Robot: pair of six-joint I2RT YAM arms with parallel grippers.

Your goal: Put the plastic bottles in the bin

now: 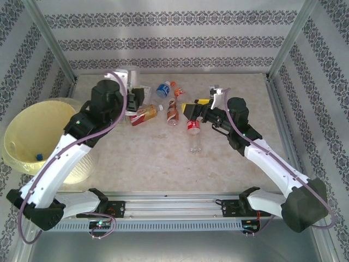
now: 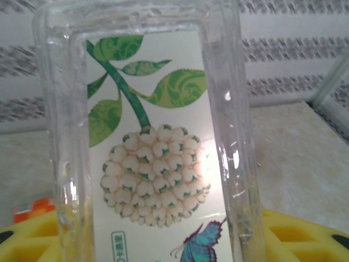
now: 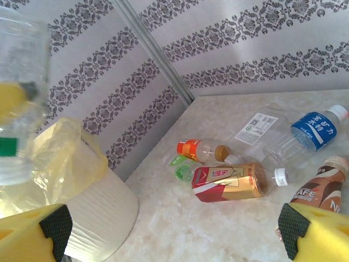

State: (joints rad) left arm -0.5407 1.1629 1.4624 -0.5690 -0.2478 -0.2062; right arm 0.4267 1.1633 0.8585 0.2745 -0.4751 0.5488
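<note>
I will next move my left gripper sideways and back over the bin's opening (image 1: 48,131), at the table's left side and back from the gripper, then release the bottle.
My left gripper (image 1: 132,90) (image 2: 163,245) is shut on a clear square plastic bottle (image 2: 147,136) (image 1: 131,73) whose white label shows green leaves, a flower ball and a butterfly; it is held above the table's back left. The pale-yellow bin (image 1: 38,136) (image 3: 82,207) stands left of the table. My right gripper (image 1: 191,112) (image 3: 174,229) is open over the table's middle, with nothing between its fingers. Several plastic bottles lie on the table: red-and-gold (image 1: 144,114) (image 3: 229,183), blue-labelled (image 1: 162,89) (image 3: 313,131), orange (image 1: 177,91) (image 3: 199,150), brown (image 1: 173,112) (image 3: 322,188), and red-labelled (image 1: 193,128).
A blue-capped item (image 1: 39,156) lies inside the bin. Metal frame posts (image 1: 52,41) and patterned walls close in the back and sides. A flattened clear bottle with a white label (image 3: 262,131) and a small green-labelled one (image 3: 182,166) lie by the back cluster.
</note>
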